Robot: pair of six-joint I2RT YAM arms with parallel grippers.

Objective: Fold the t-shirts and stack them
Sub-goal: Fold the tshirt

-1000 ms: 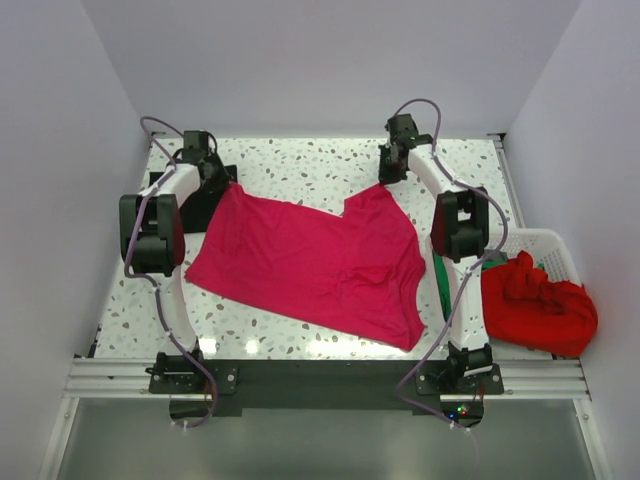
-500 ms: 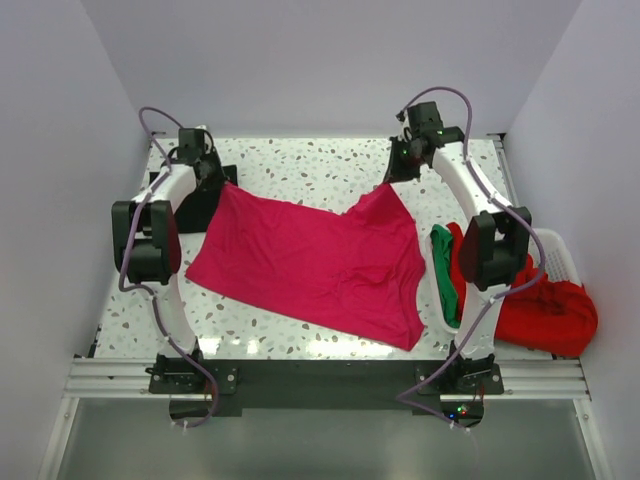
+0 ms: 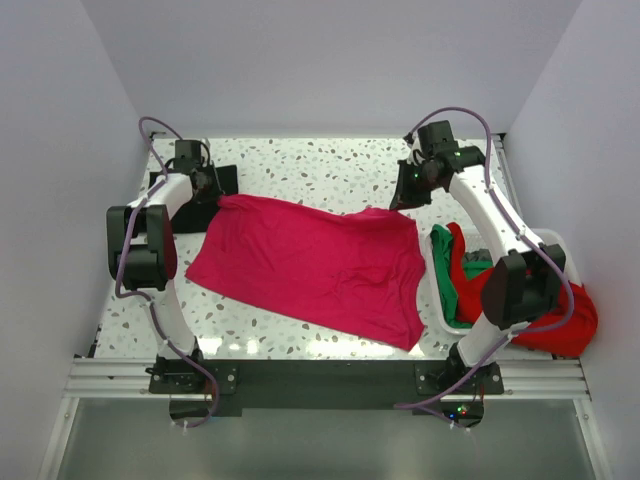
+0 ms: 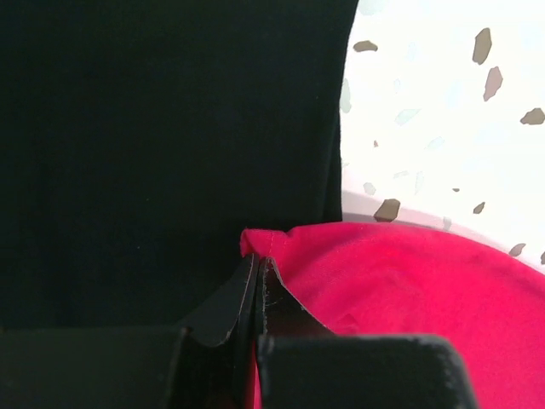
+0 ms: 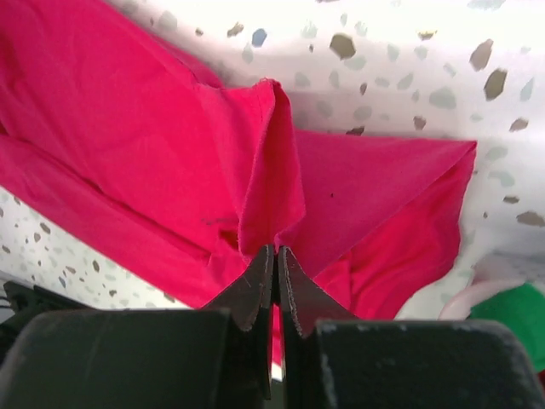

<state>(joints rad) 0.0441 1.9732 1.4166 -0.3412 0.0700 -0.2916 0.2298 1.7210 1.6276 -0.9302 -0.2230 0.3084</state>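
Observation:
The magenta-pink t-shirt lies spread, so my right gripper will next bring the held corner back over the cloth toward its near edge (image 3: 384, 335).
A magenta-pink t-shirt (image 3: 310, 265) lies spread over the speckled table, its far edge stretched between both grippers. At the far left corner my left gripper (image 3: 214, 193) is shut on a bunch of the cloth; the left wrist view shows its jaws (image 4: 258, 257) pinched on the pink hem (image 4: 409, 281). My right gripper (image 3: 404, 200) is shut on the far right corner, where pink fabric (image 5: 264, 162) rises in a fold from its closed jaws (image 5: 275, 252). A black t-shirt (image 3: 218, 178) lies flat at the far left, under the left gripper (image 4: 170, 128).
A white lattice basket (image 3: 548, 240) stands at the right edge, holding a red shirt (image 3: 578, 312) and a green shirt (image 3: 444, 270). The right arm's elbow (image 3: 520, 285) hangs over the basket. The table's white walls close in on three sides.
The right gripper has swung up and a little to the front with its corner, and its elbow moved out over the basket. The shirt's far edge, peaked before, now runs nearly straight between the grippers.

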